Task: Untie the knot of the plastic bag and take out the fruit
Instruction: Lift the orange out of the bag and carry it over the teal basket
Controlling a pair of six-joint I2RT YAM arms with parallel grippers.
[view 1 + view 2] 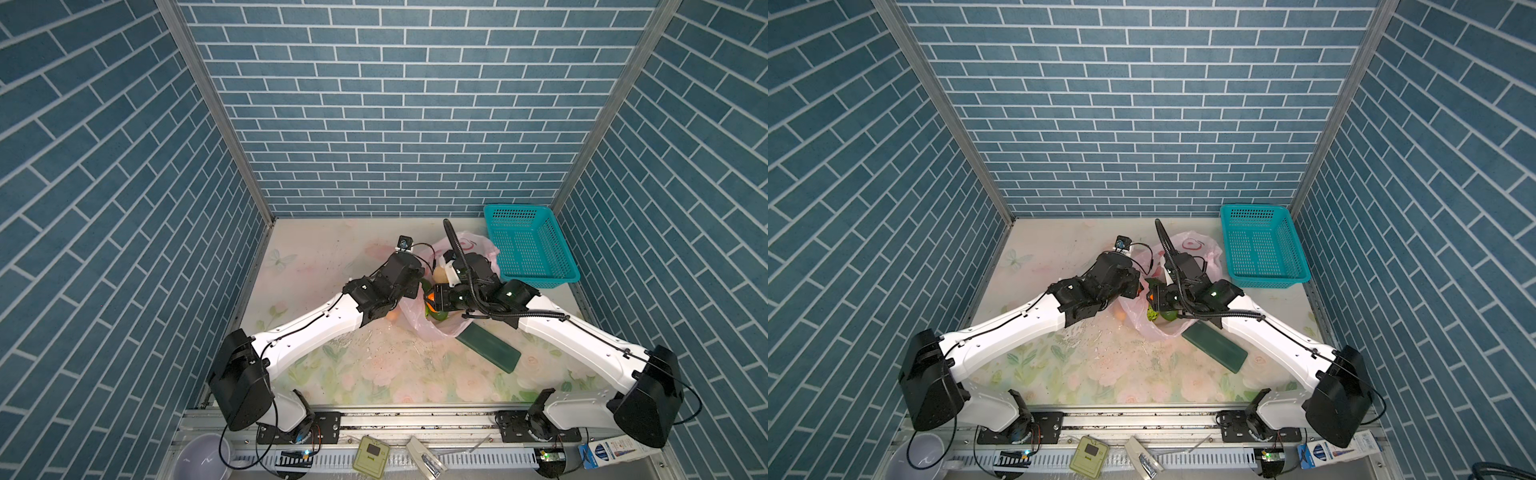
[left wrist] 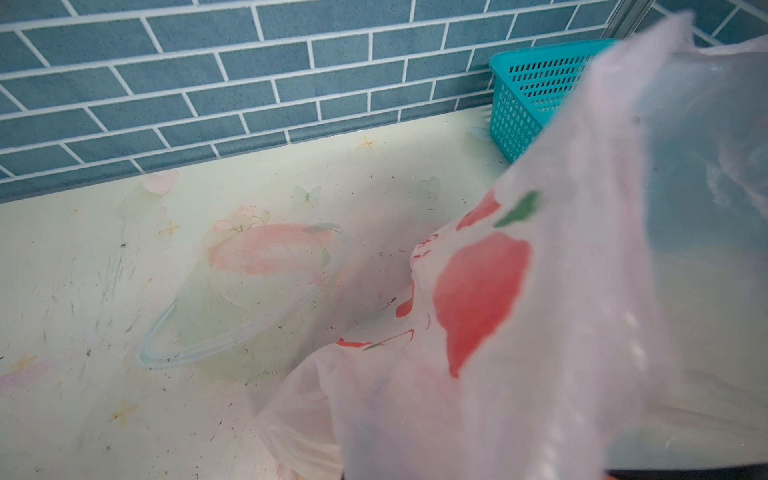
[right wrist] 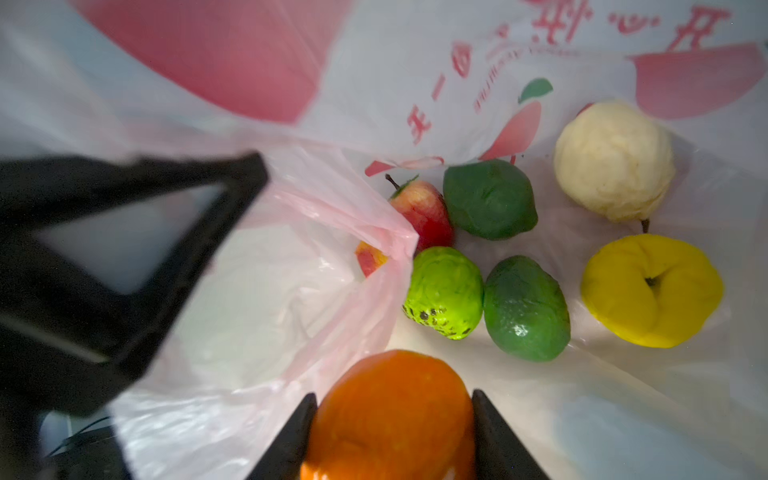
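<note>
The orange fruit (image 1: 431,298) in my right gripper will next be lifted clear and outward past the bag's rim. Then I will lower it and release it inside the empty teal basket (image 1: 522,251).
The pale-pink plastic bag (image 1: 478,245) (image 1: 1196,245) lies mid-table with its mouth standing open; no knot shows. My left gripper (image 1: 417,284) is shut on the bag's rim and holds it up; one of its black fingers (image 3: 137,249) shows beside the raised plastic (image 3: 291,291). The bag (image 2: 540,332) drapes over the left wrist view and hides those jaws. Inside the bag my right gripper (image 3: 394,392) is shut on an orange fruit (image 3: 390,424) (image 1: 431,298). Below it lie cream-white (image 3: 615,162), yellow (image 3: 650,291), bright green (image 3: 444,293), red (image 3: 424,212) and dark green fruit (image 3: 525,307).
A teal perforated basket (image 1: 530,245) (image 1: 1262,245) (image 2: 532,95) stands at the back right, close to the bag. A flat dark green block (image 1: 490,347) (image 1: 1217,345) lies at the bag's near side. A peach-coloured fruit (image 1: 392,316) shows through the bag's plastic under my left arm.
</note>
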